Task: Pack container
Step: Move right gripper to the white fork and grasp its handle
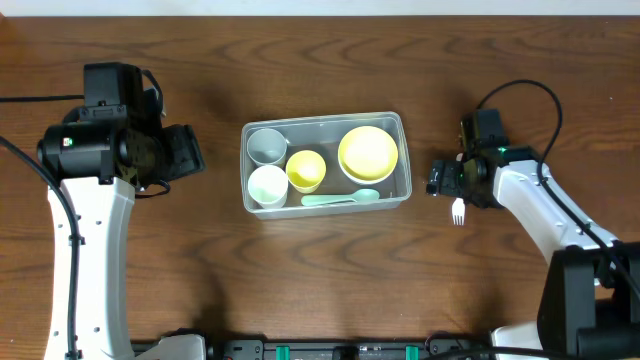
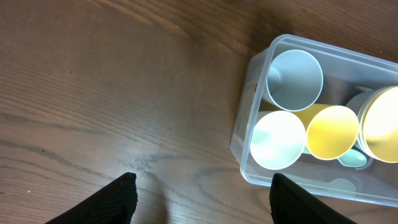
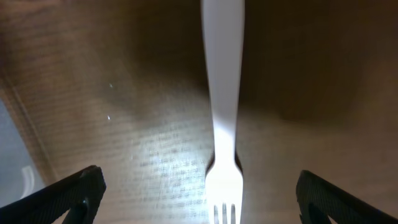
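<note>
Next, my right gripper first lowers and shifts slightly away from the container to get the white fork's handle (image 3: 224,106).
The clear container (image 1: 320,122) stands mid-table and holds a grey-blue cup (image 1: 266,146), a white cup (image 1: 268,186), a yellow cup (image 1: 306,170), a yellow bowl (image 1: 368,152) and a mint spoon (image 1: 345,198). A white fork (image 1: 458,211) lies on the table right of it. My right gripper (image 1: 448,188) is open above the fork. In the right wrist view the fork (image 3: 224,93) lies between the spread fingers (image 3: 200,190), untouched. My left gripper (image 1: 190,152) is open and empty, left of the container. In the left wrist view its fingers (image 2: 202,193) hang over bare wood beside the container (image 2: 245,106).
Dark wooden table (image 1: 320,280) all round. Black cables (image 1: 30,100) run behind the right arm (image 1: 520,95) and from the left arm. The table's far edge is at the top of the overhead view.
</note>
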Controlling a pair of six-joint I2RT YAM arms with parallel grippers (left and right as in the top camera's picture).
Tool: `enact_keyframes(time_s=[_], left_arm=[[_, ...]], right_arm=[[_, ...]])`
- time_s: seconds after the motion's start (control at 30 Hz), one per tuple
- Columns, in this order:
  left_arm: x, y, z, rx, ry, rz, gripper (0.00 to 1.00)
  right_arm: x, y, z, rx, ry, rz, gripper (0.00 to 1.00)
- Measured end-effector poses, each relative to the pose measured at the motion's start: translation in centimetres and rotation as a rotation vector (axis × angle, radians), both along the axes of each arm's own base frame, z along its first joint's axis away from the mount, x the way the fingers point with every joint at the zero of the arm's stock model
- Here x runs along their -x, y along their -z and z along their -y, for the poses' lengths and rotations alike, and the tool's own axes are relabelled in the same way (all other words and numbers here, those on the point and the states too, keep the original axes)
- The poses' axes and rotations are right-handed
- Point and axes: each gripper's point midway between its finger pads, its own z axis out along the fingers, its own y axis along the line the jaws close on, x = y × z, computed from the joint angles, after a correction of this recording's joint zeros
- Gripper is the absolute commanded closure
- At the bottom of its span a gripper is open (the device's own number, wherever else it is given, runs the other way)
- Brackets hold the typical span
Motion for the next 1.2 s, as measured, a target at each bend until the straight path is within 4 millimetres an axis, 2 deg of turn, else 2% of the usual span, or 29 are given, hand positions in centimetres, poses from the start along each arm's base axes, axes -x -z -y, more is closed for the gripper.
enact_keyframes(time_s=[0.23, 0.47, 0.67, 1.2], left_arm=[[0.0, 0.0, 0.0, 0.0, 0.0, 0.0, 0.31], [0.0, 0.0, 0.0, 0.0, 0.0, 0.0, 0.31], [0.0, 0.0, 0.0, 0.0, 0.0, 0.0, 0.31], [0.0, 0.0, 0.0, 0.0, 0.0, 0.0, 0.31]], right_arm=[[-1.0, 2.2, 0.2, 0.025, -0.1, -0.014, 0.01], [-1.3, 3.4, 2.1, 0.039, -0.053, -0.028, 0.02], [-1.4, 3.5, 3.4, 0.046, -0.017, -0.029, 0.04], [-1.3, 3.9, 2.7, 0.019, -0.068, -0.045, 0.06]])
